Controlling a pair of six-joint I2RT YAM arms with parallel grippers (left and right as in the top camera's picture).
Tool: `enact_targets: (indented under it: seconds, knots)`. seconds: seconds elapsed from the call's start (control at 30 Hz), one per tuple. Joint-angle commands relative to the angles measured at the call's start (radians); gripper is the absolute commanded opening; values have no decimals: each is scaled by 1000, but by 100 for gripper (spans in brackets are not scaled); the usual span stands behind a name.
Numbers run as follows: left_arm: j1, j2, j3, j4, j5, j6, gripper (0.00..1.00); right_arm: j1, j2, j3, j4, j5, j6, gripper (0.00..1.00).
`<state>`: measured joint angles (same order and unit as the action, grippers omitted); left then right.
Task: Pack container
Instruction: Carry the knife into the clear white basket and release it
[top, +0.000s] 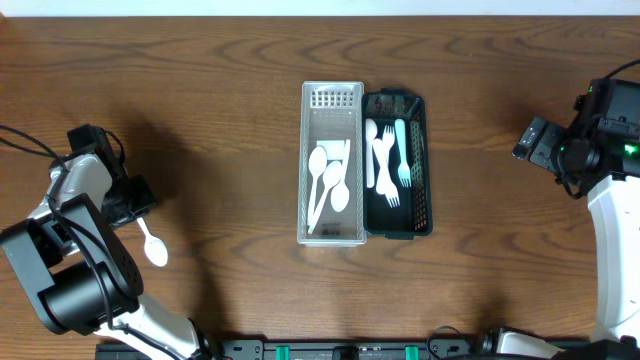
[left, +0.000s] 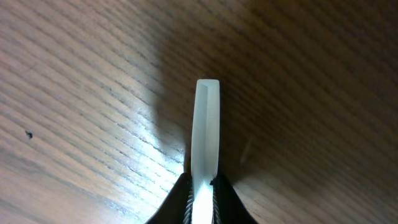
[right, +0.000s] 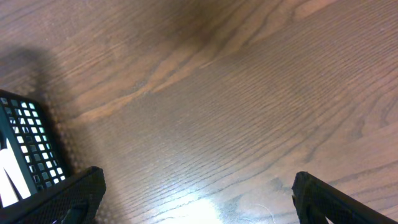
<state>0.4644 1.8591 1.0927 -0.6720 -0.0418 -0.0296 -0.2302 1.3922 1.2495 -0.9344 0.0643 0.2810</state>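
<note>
Matching white spoons lie in the white basket (top: 331, 235), so the left gripper will next lift the spoon up, carry it across and lower inside to release it.
A white plastic spoon (top: 152, 243) lies at the left of the table, its bowl toward the front. My left gripper (top: 135, 212) is shut on its handle; the left wrist view shows the white handle (left: 206, 134) sticking out between the shut jaws (left: 203, 186) just above the wood. A white basket (top: 331, 235) at the centre holds white spoons (top: 328, 180). A dark green basket (top: 420, 185) beside it on the right holds forks (top: 392, 165). My right gripper (right: 196, 193) is open and empty over bare wood at the far right (top: 535, 140).
The corner of the dark green basket (right: 28, 149) shows at the left edge of the right wrist view. The two baskets stand side by side, touching. Black cables run near the left arm (top: 30, 140).
</note>
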Motion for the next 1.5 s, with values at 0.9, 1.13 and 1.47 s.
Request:
enact_targets:
  seconds: [0.9,1.13,1.47]
  knots:
    - [-538,-545,20,32,293,77,6,-4,2,-3,-3,-39,-1,99]
    - [-762,-500,20,96,292,-24,6,-4,2,-3,-18,-39,-1,99]
    - [-845,-481,21,161,299,-94,6,-4,2,-3,-53,-39,-1,99]
